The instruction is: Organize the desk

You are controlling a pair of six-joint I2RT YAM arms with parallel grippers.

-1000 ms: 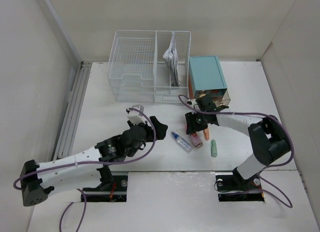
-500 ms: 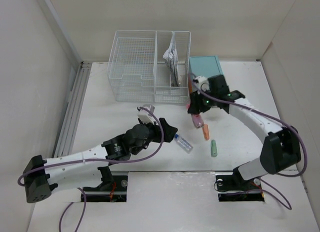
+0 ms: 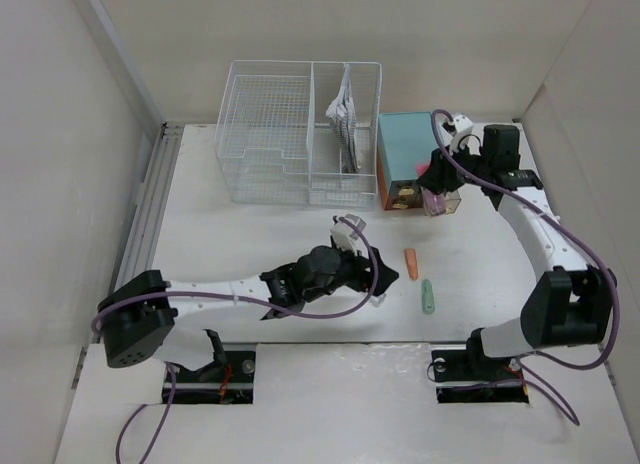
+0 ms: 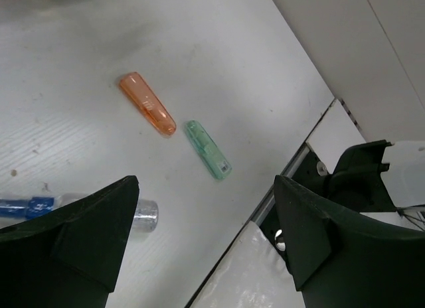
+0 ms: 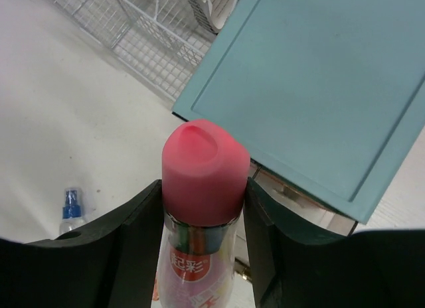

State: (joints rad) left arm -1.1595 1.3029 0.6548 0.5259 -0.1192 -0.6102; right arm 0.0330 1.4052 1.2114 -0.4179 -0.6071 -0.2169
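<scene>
My right gripper will next move down, and slightly to the right in the top view, to let go of the bottle into the clear drawer (image 3: 447, 202) (image 5: 285, 196), which is open below it.
The white desk (image 3: 220, 244) carries loose items. My right gripper (image 3: 437, 187) is shut on a clear bottle with a pink cap (image 5: 204, 168) and holds it above the front of the teal drawer box (image 3: 412, 152). My left gripper (image 3: 377, 276) is open and empty, low over the desk's near middle. In the left wrist view its gripper (image 4: 206, 245) straddles bare desk, with a small blue-capped spray bottle (image 4: 80, 210) beside its left finger. An orange tube (image 3: 411, 264) and a green tube (image 3: 428, 296) lie just beyond it.
A white wire-mesh basket (image 3: 290, 134) with a patterned pouch (image 3: 345, 114) stands at the back, next to the teal box. A grooved rail (image 3: 145, 214) runs along the left edge. The right arm's base (image 3: 480, 369) shows at the near edge.
My right gripper lifted the pink-capped bottle off the desk and carried it back to the teal box. My left arm swung right, over the spray bottle, with its fingers open.
</scene>
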